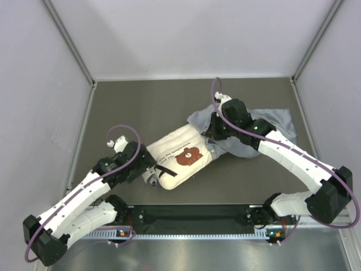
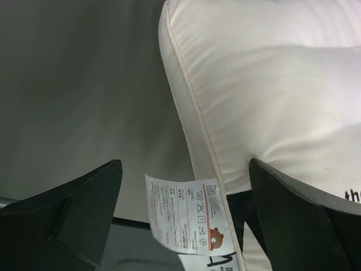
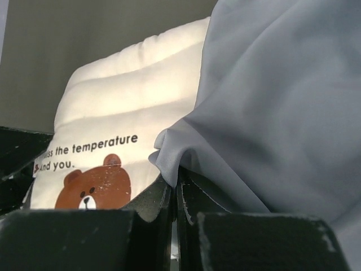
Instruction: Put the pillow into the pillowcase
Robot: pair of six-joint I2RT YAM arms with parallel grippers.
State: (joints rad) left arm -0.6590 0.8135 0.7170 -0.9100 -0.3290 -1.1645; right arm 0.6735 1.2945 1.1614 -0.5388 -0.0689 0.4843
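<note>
The pillow's tagged edge (image 2: 205,161) is below, between the open fingers of my left gripper, so the gripper should move down toward the right in the top view and close on it.
The cream quilted pillow (image 1: 177,156) with a brown bear print lies slanted at the table's middle. Its far end sits under the edge of the grey-blue pillowcase (image 1: 265,127), which lies crumpled at the right. My right gripper (image 1: 213,132) is shut on the pillowcase's edge (image 3: 175,158), right over the pillow (image 3: 130,113). My left gripper (image 1: 151,169) is open at the pillow's near end. In the left wrist view, the left gripper (image 2: 186,212) straddles the white tag (image 2: 189,214) and the pillow's corner (image 2: 254,101), with one finger (image 2: 299,214) on the pillow.
The dark table (image 1: 141,101) is enclosed by white walls at the back and both sides. A black rail (image 1: 197,214) with the arm bases runs along the near edge.
</note>
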